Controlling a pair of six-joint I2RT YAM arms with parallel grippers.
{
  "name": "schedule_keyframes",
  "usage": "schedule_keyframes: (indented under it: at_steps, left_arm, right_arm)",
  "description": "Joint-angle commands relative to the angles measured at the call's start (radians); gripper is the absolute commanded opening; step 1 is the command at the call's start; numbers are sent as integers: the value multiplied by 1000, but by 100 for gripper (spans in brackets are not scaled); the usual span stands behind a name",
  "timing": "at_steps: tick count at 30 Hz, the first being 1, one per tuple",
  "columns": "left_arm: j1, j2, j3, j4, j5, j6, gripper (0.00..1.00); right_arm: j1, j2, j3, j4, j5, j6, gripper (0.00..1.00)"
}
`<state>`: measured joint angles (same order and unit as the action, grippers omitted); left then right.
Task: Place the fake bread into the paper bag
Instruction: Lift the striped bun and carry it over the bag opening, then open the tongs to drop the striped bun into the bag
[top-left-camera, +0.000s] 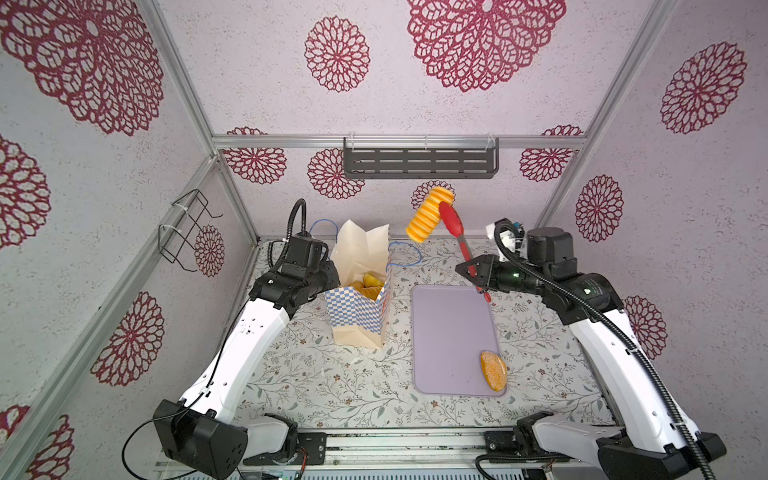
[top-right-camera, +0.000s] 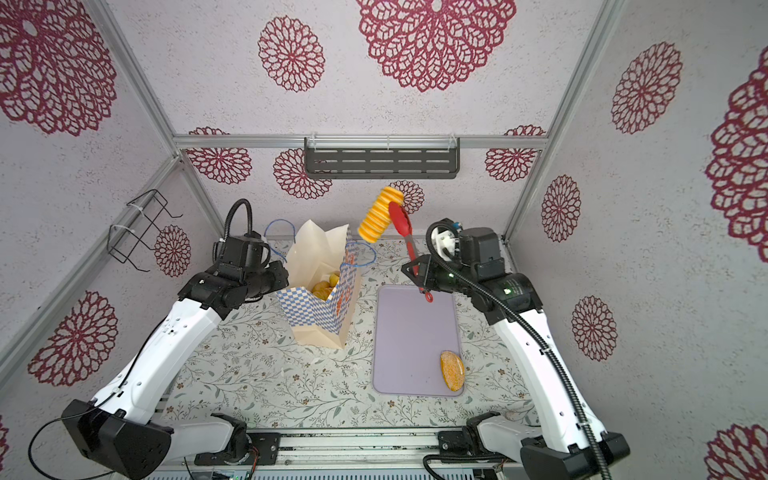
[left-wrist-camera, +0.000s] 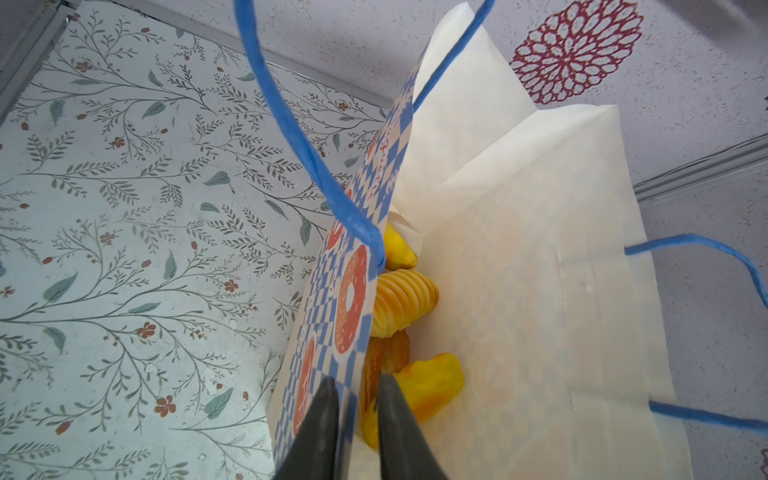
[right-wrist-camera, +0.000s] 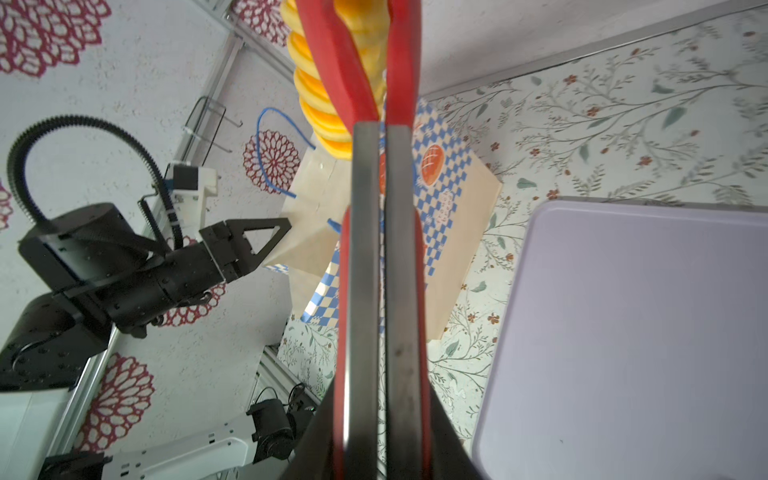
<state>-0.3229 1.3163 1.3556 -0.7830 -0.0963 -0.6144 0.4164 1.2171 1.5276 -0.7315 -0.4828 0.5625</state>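
The right gripper carries the red tongs toward the paper bag's opening (top-left-camera: 362, 268) next, then lowers them and opens them to drop the ribbed loaf (top-left-camera: 430, 214), since the loaf still hangs outside the bag.
The paper bag (top-left-camera: 357, 316) (top-right-camera: 311, 316) stands open left of the middle, with several pieces of fake bread (top-left-camera: 368, 284) (left-wrist-camera: 405, 299) inside it. My left gripper (top-left-camera: 328, 276) (left-wrist-camera: 356, 380) is shut on the bag's checkered left wall, one finger on each side. My right gripper (top-left-camera: 473, 270) (right-wrist-camera: 381, 399) is shut on the red tongs (top-left-camera: 455, 226) (top-right-camera: 403, 222). The tongs pinch a long ribbed loaf (top-left-camera: 430, 214) (right-wrist-camera: 328, 112), held high to the right of the bag's mouth. An oval bun (top-left-camera: 493, 370) (top-right-camera: 452, 370) lies on the lilac tray's (top-left-camera: 451, 332) near right corner.
The bag's blue cord handles (left-wrist-camera: 291, 124) loop above its rim. A dark slotted shelf (top-left-camera: 419, 160) hangs on the back wall and a wire rack (top-left-camera: 187, 232) on the left wall. The floral table (top-left-camera: 332, 386) lies in front of bag and tray.
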Motion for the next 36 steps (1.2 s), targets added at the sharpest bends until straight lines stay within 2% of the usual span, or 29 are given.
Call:
schedule_keyframes:
  at_steps: [1,8,13,24,29,36]
  left_arm:
    - [-3,-3,15,2,-10,2,17]
    - [-3,-3,10,14,-6,0,10]
    - [-4,-3,8,19,-1,-1,7]
    - [-3,-6,7,21,2,-2,7]
    - [-3,-8,5,22,2,-3,7]
    - [-3,-11,4,19,-1,-3,7]
  right_arm:
    - [84,25,65,107,33,18,6]
    - [205,111,100,88,94,-2,7]
    - [252,154,121,36,145,-34,9]
    - [269,181,131,9,146,-56,35]
    - [269,180,131,12,138,-59,41]
    - [269,181,136,10,144,-58,41]
